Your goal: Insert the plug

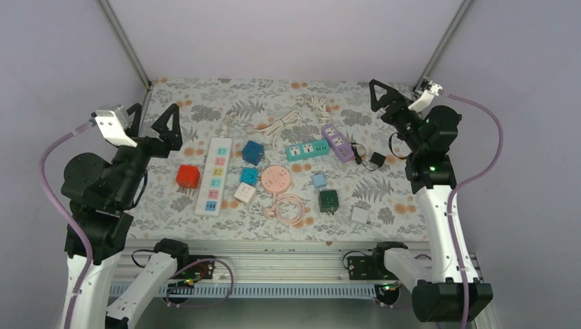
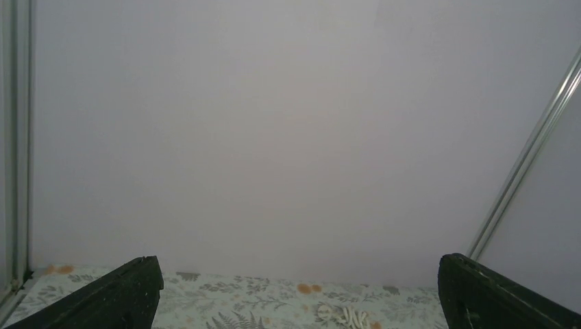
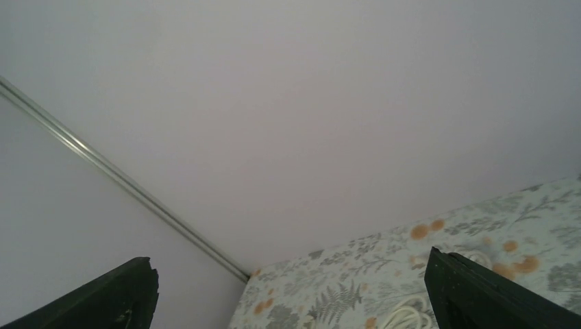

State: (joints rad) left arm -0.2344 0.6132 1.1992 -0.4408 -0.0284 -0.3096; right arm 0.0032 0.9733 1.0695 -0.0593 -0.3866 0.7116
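Observation:
The dark green adapter (image 1: 329, 199) lies below and to the left in the top view. My right gripper will move back, tilt down and lower with its fingers on either side of it.
Several sockets and adapters lie on the floral table (image 1: 384, 199). A white power strip (image 1: 214, 176) lies at the left, with a teal strip (image 1: 307, 150) and a purple strip (image 1: 337, 142) at the back right. A small black plug (image 1: 377, 160) on a thin cord rests beside the purple strip. A pink round socket (image 1: 276, 179) sits mid-table with its coiled pink cord (image 1: 289, 208). My left gripper (image 1: 152, 123) (image 2: 299, 288) hangs open and empty above the table's left edge. My right gripper (image 1: 384, 97) (image 3: 289, 281) is raised open and empty over the back right corner.
Cubes and adapters are scattered about: red (image 1: 188, 176), blue (image 1: 252, 151), cyan (image 1: 248, 176), white (image 1: 244, 193), light blue (image 1: 318, 181), dark green (image 1: 328, 200). White cable (image 1: 281, 127) (image 3: 404, 317) lies at the back. Grey walls and metal posts (image 1: 127, 41) enclose the table.

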